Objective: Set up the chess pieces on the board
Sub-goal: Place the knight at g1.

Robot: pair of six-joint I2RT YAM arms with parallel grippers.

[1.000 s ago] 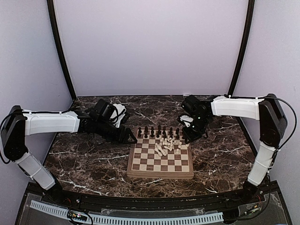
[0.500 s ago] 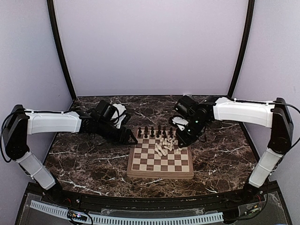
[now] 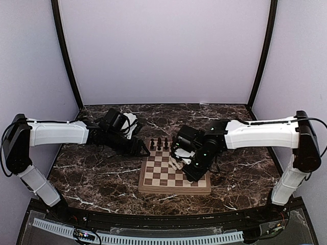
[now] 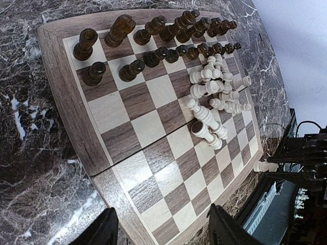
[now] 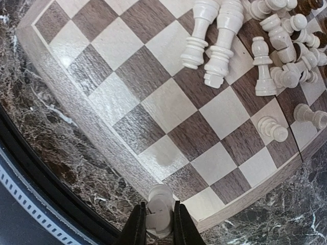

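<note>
The dark square beside the board's near corner square is empty. My right gripper should lower the cream piece onto that dark square next and let go of it.
The board (image 3: 158,178) lies mid-table. Dark chess pieces (image 4: 153,41) stand in two rows along its far edge. Cream chess pieces (image 4: 214,97) lie heaped and toppled near the middle, also seen from the right wrist (image 5: 265,46). My right gripper (image 5: 159,229) is shut on one cream piece (image 5: 159,210), held just above the board's near corner (image 5: 214,204). From above, the right gripper (image 3: 193,173) hangs over the board's near right part and hides most of the heap. My left gripper (image 4: 163,229) stands open and empty above the board's left edge (image 4: 66,102).
The dark marble table (image 3: 102,173) surrounds the board. A black rail (image 5: 30,189) runs along the table's near edge, close to the right gripper. Purple walls and black corner poles (image 3: 66,61) enclose the back and sides.
My right arm has swung from the board's far right corner forward and left to its near right part, carrying a cream piece. The left arm has stayed put.
</note>
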